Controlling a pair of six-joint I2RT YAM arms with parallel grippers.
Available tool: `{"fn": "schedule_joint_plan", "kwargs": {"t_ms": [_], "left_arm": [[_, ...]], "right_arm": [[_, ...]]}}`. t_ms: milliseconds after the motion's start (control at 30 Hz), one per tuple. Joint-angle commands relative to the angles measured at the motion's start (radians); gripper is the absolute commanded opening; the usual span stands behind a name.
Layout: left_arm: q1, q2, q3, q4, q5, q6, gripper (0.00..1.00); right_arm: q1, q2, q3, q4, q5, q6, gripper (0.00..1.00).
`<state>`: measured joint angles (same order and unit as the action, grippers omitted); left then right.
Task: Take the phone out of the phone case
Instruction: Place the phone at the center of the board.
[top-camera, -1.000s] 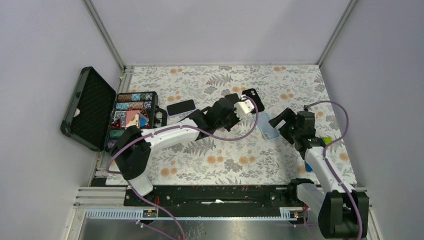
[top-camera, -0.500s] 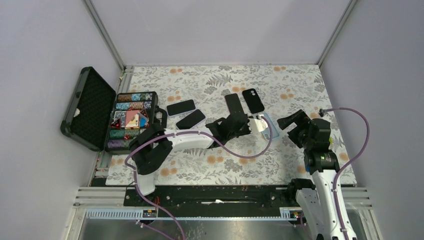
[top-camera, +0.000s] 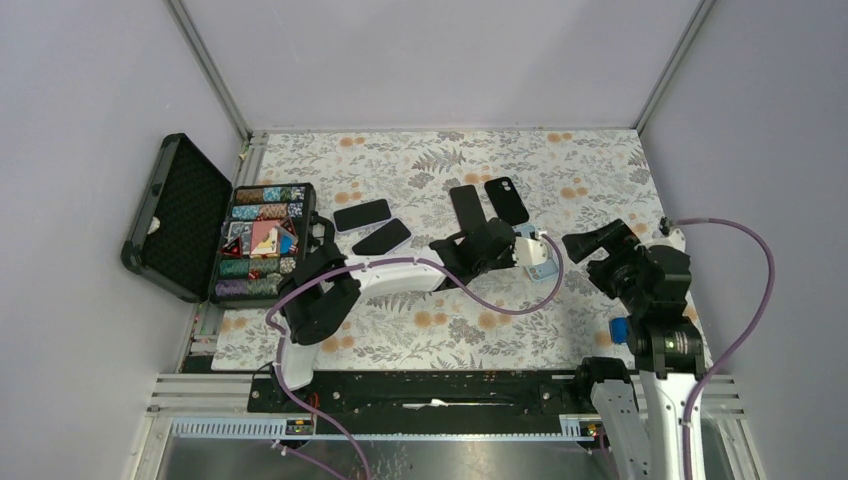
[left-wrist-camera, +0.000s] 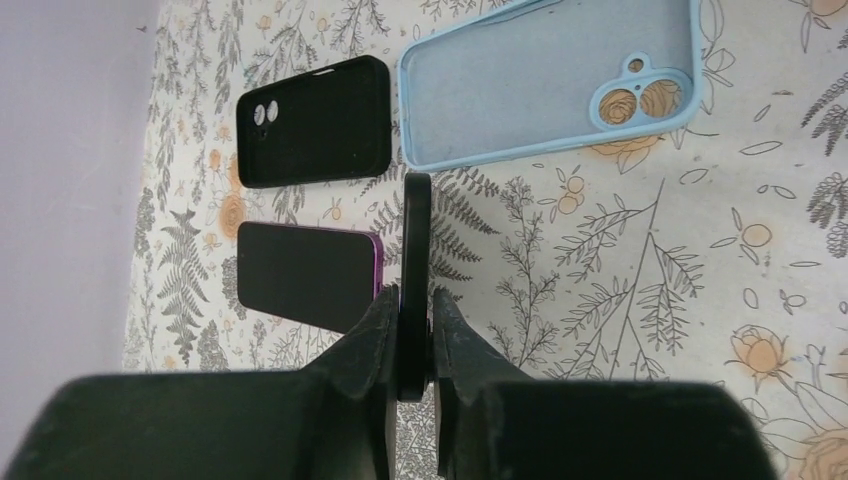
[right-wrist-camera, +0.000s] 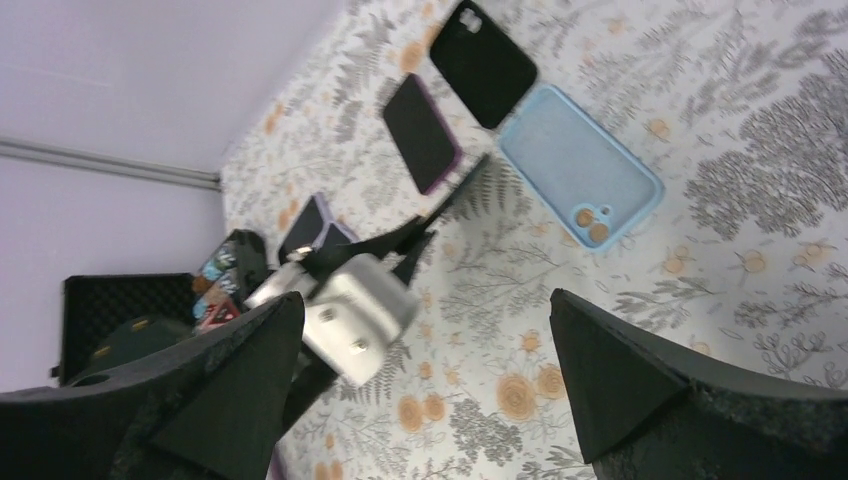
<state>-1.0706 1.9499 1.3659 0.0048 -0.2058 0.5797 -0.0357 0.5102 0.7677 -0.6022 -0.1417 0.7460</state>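
My left gripper draws back and slightly down next, leaning the black phone flatter. It then releases it beside the light blue case (top-camera: 543, 262), since bare mat lies below.
My left gripper (top-camera: 512, 248) is shut on a thin black phone (left-wrist-camera: 415, 240), seen edge-on between the fingers (left-wrist-camera: 375, 330) in the left wrist view. It hovers just left of the empty light blue phone case (top-camera: 543, 262), which lies open side up on the mat, camera hole showing (left-wrist-camera: 540, 90). The right wrist view shows the same case (right-wrist-camera: 580, 165) and the held phone (right-wrist-camera: 465, 185). My right gripper (top-camera: 595, 245) is wide open and empty, raised to the right of the case (right-wrist-camera: 428, 298).
A black case (top-camera: 507, 200) and a purple-edged phone (top-camera: 465, 208) lie just behind the left gripper. Two more phones (top-camera: 362, 214) (top-camera: 381, 238) lie further left. An open black box of coloured chips (top-camera: 262, 240) stands at the left edge.
My left gripper has swung right and back towards me with the phone, from beside the black case to beside the blue case. My right arm has pulled back right and risen.
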Motion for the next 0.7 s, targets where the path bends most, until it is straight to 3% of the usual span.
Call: {"fn": "schedule_joint_plan", "kwargs": {"t_ms": [0, 267, 433, 667], "left_arm": [[-0.009, 0.017, 0.045, -0.121, 0.039, -0.050, 0.00], [-0.033, 0.040, -0.057, -0.056, -0.003, -0.133, 0.00], [-0.045, 0.074, -0.107, 0.025, -0.018, -0.217, 0.13], [-0.047, 0.131, -0.116, 0.043, -0.014, -0.242, 0.18]], "right_arm": [[-0.004, -0.037, 0.127, -0.072, -0.071, 0.001, 0.99], [-0.004, -0.095, 0.129, -0.110, -0.113, 0.040, 0.98], [-0.004, -0.137, 0.067, -0.112, -0.080, 0.018, 0.97], [-0.004, -0.090, 0.085, -0.099, -0.009, -0.033, 0.95]]}}
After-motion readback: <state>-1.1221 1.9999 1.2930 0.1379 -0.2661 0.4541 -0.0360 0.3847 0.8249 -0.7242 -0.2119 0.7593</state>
